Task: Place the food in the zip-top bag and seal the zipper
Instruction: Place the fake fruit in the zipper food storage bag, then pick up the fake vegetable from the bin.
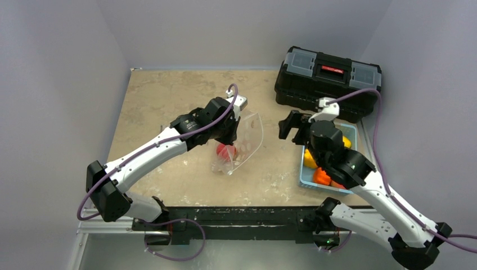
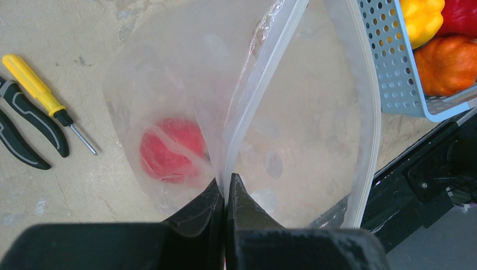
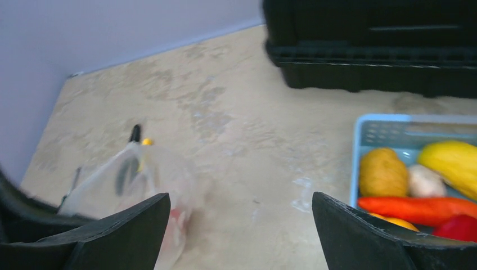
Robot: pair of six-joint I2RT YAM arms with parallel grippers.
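My right gripper swings back over the blue tray (image 3: 360, 121) next, tips down and lowers onto the glossy red pepper (image 3: 458, 228), since the bag's opening is held open.
My left gripper (image 1: 232, 125) (image 2: 225, 185) is shut on one mouth edge of the clear zip-top bag (image 1: 247, 140) (image 2: 298, 112) and holds it up, mouth open toward the right. A red toy food (image 1: 225, 151) (image 2: 169, 149) lies inside the bag. The zipper strip (image 2: 264, 84) runs up from my fingers. My right gripper (image 1: 288, 125) (image 3: 242, 225) is open and empty above the table between the bag (image 3: 140, 180) and the blue tray (image 1: 351, 132) (image 3: 360, 121). The tray holds more food: yellow (image 3: 453, 160), orange carrot (image 3: 416, 208), potato (image 3: 382, 171), orange pieces (image 1: 322, 176).
A black toolbox (image 1: 328, 81) (image 3: 371, 45) stands at the back right. A yellow-handled screwdriver (image 2: 48, 101) and black pliers (image 2: 22, 129) lie on the table left of the bag. Walls close in on the left, back and right.
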